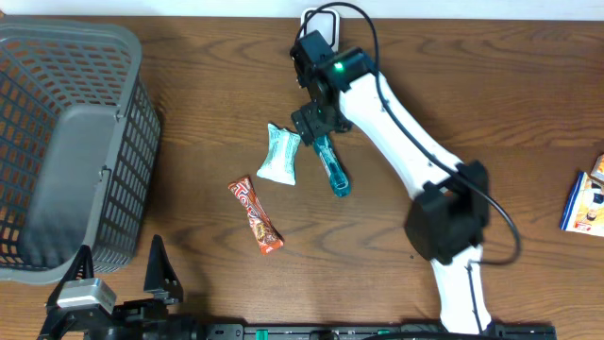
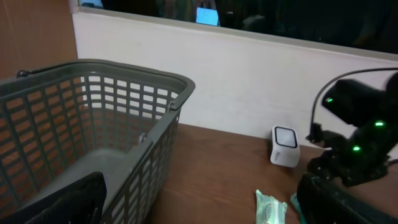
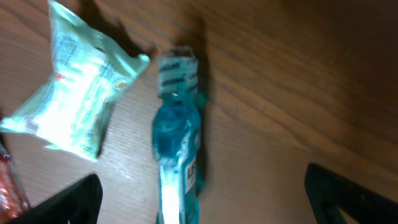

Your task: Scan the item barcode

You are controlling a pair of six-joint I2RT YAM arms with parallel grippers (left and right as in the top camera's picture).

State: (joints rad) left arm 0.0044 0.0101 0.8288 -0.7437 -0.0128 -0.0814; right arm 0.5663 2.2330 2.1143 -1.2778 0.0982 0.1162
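Note:
The blue bottle already lies between the spread fingers of my right gripper, so next I need to lower that gripper toward the table, onto the far end of the bottle.
A blue bottle lies on the wooden table, with a pale green packet (image 1: 279, 154) just left of it and a red snack bar (image 1: 256, 215) nearer the front. My right gripper (image 1: 318, 132) hovers open over the blue bottle's far end. In the right wrist view the blue bottle (image 3: 177, 149) lies between the spread fingers (image 3: 78, 200), untouched, beside the green packet (image 3: 74, 106). A white scanner (image 1: 319, 19) stands at the back edge. My left gripper (image 1: 118, 269) stands open and empty at the front left; the left wrist view shows the scanner (image 2: 285, 146).
A large grey basket (image 1: 123, 113) fills the left side, and the left wrist view shows its rim (image 2: 124, 68). A small printed box (image 1: 587, 200) lies at the far right edge. The right arm (image 1: 415, 142) crosses the table diagonally from the front.

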